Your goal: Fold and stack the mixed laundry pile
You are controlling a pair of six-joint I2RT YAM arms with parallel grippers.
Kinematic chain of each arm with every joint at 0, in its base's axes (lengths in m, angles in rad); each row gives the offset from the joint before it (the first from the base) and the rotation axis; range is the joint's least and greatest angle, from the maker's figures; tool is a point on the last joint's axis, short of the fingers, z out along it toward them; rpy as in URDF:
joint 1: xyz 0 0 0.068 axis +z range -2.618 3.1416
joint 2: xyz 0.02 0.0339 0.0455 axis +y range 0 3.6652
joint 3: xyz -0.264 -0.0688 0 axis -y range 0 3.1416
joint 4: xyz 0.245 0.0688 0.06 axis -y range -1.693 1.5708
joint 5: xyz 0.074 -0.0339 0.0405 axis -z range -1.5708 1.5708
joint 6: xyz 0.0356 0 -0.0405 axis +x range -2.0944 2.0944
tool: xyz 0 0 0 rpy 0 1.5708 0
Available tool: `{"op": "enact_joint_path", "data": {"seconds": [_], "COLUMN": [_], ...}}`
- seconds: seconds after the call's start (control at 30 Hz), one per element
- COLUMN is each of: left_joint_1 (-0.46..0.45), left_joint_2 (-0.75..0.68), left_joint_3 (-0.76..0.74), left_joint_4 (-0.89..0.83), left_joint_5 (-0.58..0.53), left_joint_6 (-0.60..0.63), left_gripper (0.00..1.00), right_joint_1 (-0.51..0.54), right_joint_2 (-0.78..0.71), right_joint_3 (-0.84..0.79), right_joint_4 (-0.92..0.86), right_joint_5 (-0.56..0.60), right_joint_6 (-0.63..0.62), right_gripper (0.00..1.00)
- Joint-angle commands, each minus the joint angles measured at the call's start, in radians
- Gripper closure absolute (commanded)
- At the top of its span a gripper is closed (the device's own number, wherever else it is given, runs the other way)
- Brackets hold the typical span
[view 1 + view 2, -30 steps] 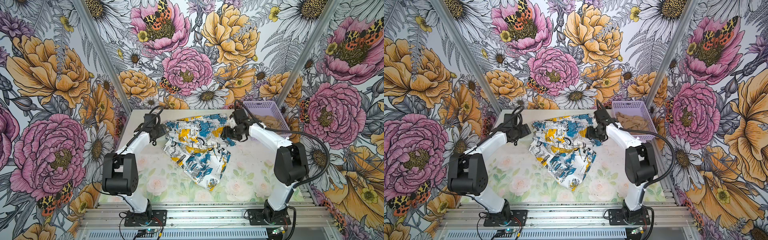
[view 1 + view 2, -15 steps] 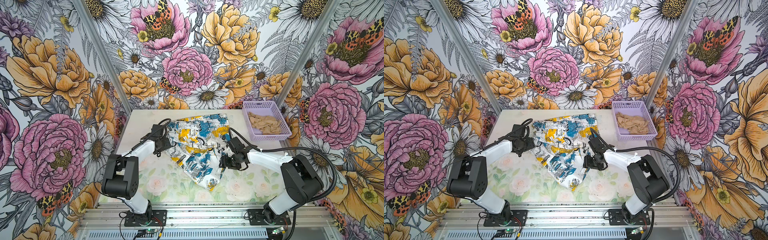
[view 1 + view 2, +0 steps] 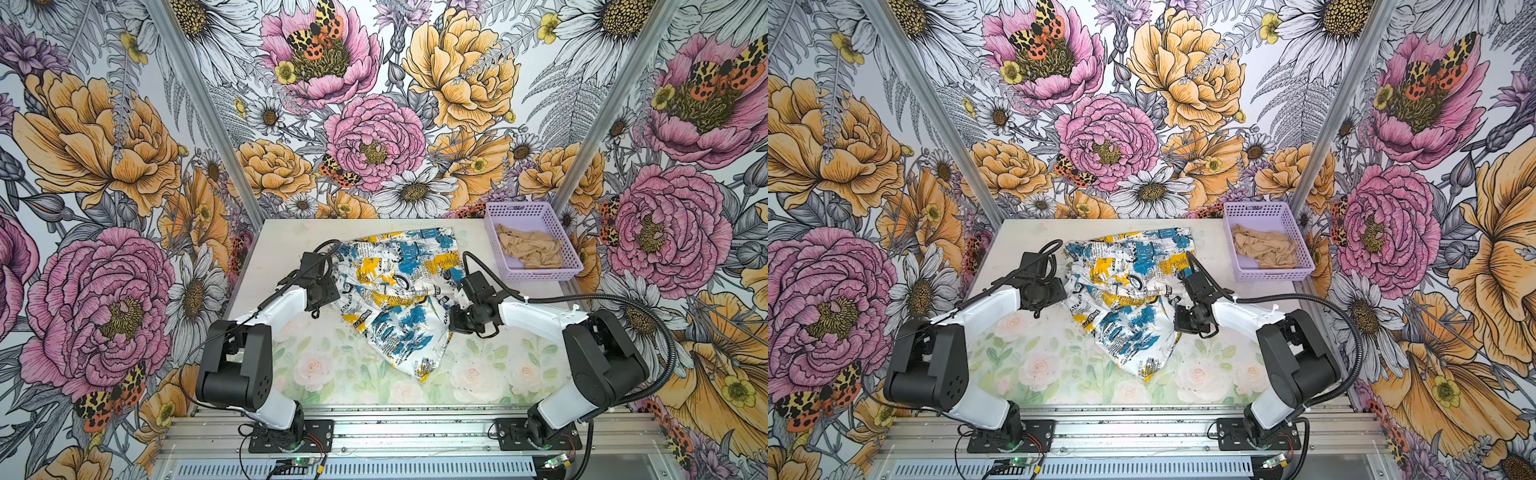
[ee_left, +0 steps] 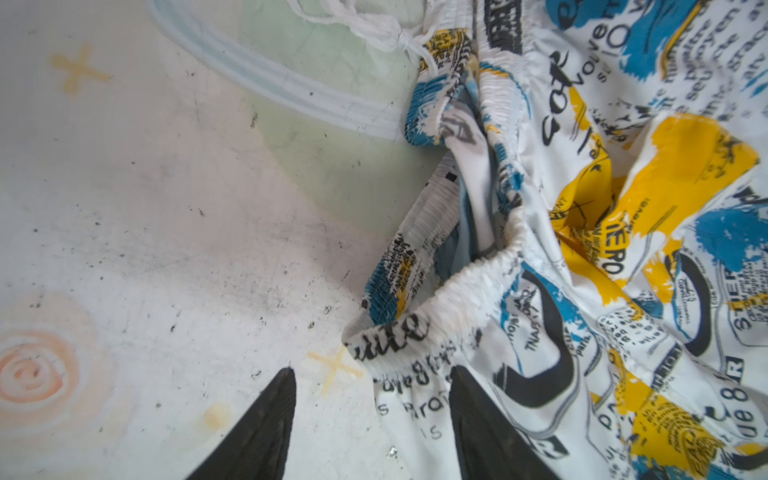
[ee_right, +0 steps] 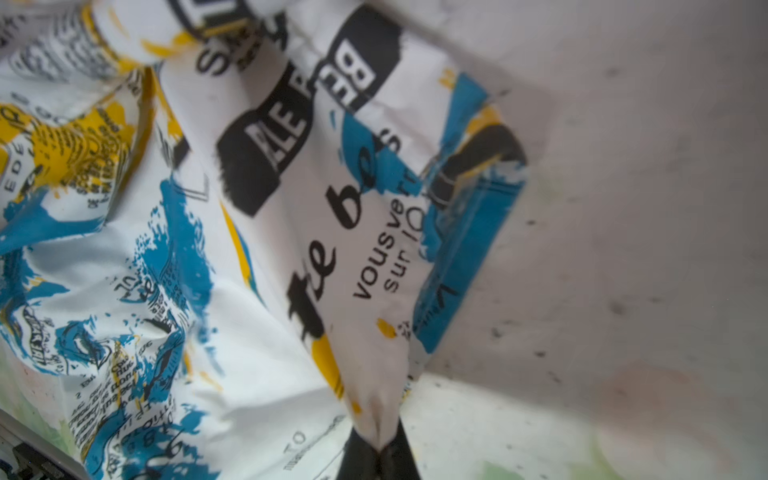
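Note:
My right gripper next draws the pinched fold outward toward the bare tabletop by the basket and releases it there. The garment still lies crumpled mid-table.
The white garment with blue and yellow patches and black lettering (image 3: 399, 299) (image 3: 1125, 301) lies crumpled mid-table in both top views. My left gripper (image 4: 371, 370) is open at its left edge. The elastic waistband (image 4: 436, 316) lies just ahead of its tips, with cloth between the two black fingers (image 4: 266, 419). My right gripper (image 5: 378, 440) is shut on a pinched fold of the same garment at its right edge (image 3: 455, 320); the cloth rises tent-like from the tips. The tan-beige garment (image 3: 528, 249) (image 3: 1264, 247) lies bunched in the basket.
The lavender perforated basket (image 3: 540, 275) (image 3: 1273, 275) stands at the table's back right corner. The pale floral table (image 3: 291, 245) is walled by flowered panels on three sides. An aluminium rail with both arm bases (image 3: 374, 432) runs along the front edge.
The right arm swung from near the basket to the printed garment's right edge and shut on a fold. The left gripper moved forward along the garment's left edge, its jaws narrowing.

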Motion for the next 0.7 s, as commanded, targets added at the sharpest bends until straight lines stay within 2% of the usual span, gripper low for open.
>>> {"op": "enact_joint_path", "data": {"seconds": [0.0, 0.2, 0.4, 0.67], "left_joint_1": [-0.017, -0.085, -0.163, -0.182], "left_joint_2": [-0.050, -0.024, -0.034, 0.027], "left_joint_3": [-0.019, -0.040, -0.081, -0.079], "left_joint_4": [-0.019, -0.013, 0.108, 0.158], "left_joint_5": [-0.026, -0.023, 0.037, 0.063], "left_joint_6": [0.030, 0.058, 0.075, 0.087], "left_gripper": [0.37, 0.37, 0.37, 0.40], "right_joint_1": [-0.103, -0.192, -0.225, -0.278], "right_joint_2": [-0.053, 0.099, 0.216, 0.287], "right_joint_3": [0.029, 0.222, 0.359, 0.452], "right_joint_4": [-0.064, -0.122, -0.139, -0.152], "right_joint_5": [0.072, 0.072, 0.091, 0.087], "right_joint_6": [-0.072, -0.160, -0.203, -0.226], "right_gripper": [1.00, 1.00, 1.00, 1.00]}}
